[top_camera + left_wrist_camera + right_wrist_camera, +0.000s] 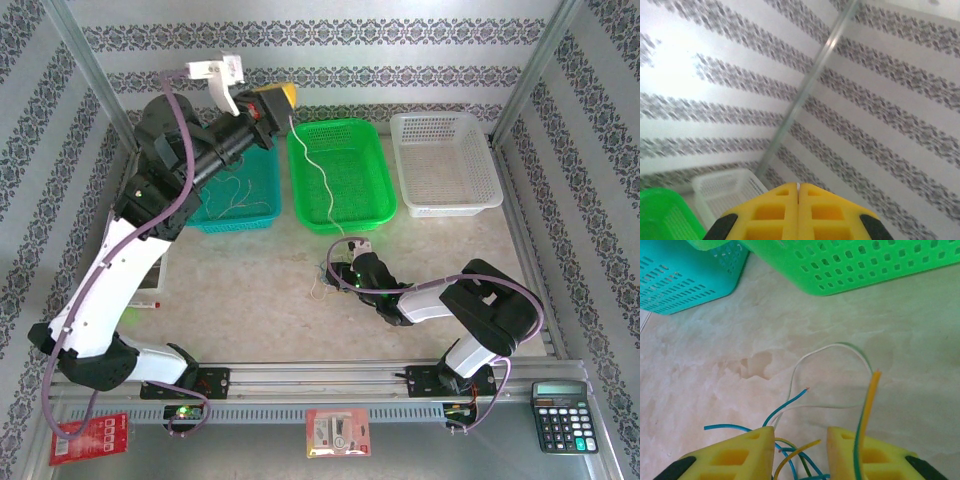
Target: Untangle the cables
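Observation:
The cream-white cable [318, 175] will next be pulled clear of the tangle by my left gripper. My left gripper will then swing over the teal basket [238, 191] and go down to let the cable go, since similar thin cords are inside.
My left gripper [287, 97] is raised high at the back, above the gap between the teal and green baskets. Its yellow fingers [775, 210] are shut on a cream-white cable [318, 175], and a white sliver [798, 188] shows between the tips. That cable hangs down over the green basket to the tangle [335, 272] on the table. My right gripper [345, 268] sits low at the tangle and stands open [800, 440]. Blue cable [787, 405], yellow-orange cable [868, 402] and a white loop [827, 351] lie between and ahead of its fingers.
A teal basket [255, 215] at the back left holds a few thin cords. A green basket [375, 205] and a white basket [445, 205] stand to its right. A calculator [565, 415] and red packets [338, 432] lie on the near ledge.

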### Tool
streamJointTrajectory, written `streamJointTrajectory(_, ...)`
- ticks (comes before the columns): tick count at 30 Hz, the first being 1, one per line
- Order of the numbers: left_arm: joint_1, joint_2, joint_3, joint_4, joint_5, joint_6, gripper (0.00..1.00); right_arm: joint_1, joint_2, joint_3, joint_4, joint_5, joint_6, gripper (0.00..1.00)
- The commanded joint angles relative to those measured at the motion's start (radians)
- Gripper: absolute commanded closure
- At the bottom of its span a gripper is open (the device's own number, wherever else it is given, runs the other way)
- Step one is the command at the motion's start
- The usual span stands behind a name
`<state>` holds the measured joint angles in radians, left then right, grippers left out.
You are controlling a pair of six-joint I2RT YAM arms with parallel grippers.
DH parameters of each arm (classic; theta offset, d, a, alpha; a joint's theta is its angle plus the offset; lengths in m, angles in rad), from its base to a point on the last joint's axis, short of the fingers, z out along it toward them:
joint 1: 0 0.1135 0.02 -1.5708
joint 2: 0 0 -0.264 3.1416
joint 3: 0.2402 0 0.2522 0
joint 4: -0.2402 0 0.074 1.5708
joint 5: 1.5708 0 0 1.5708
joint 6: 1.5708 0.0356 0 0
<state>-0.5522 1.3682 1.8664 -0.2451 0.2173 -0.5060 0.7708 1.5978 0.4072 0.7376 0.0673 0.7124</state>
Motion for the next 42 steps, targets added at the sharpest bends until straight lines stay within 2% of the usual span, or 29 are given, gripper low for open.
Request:
streamJointTrajectory(1,0.069,0.016,0.077,-0.024,-0.052,0.068,1.0,0.017,0.017,-0.015,0.029,0.025,0.015,0.65)
streamJointTrajectory(8,0.25,0.084,0.185,0.009,-0.041,-0.01,1.0,0.021,0.023,-0.023,0.035,0.025,0.021,0.63)
streamJointTrajectory(12,0.299,0.12,0.231,0.027,-0.046,-0.013,1.0,0.021,0.016,-0.03,0.038,0.025,0.022,0.62)
streamJointTrajectory(18,0.341,0.152,0.221,0.036,-0.079,0.027,1.0,0.022,0.0,-0.03,0.036,0.002,0.019,0.6)
streamJointTrajectory(26,0.381,0.174,0.124,0.061,-0.15,0.105,1.0,0.022,-0.064,-0.042,0.014,-0.034,0.02,0.59)
streamJointTrajectory(34,0.409,0.187,0.059,0.086,-0.145,0.122,1.0,0.021,-0.171,-0.045,-0.063,-0.053,0.018,0.56)
streamJointTrajectory(42,0.435,0.158,-0.085,0.12,-0.117,0.132,1.0,0.021,-0.276,-0.023,-0.161,-0.047,0.008,0.45)
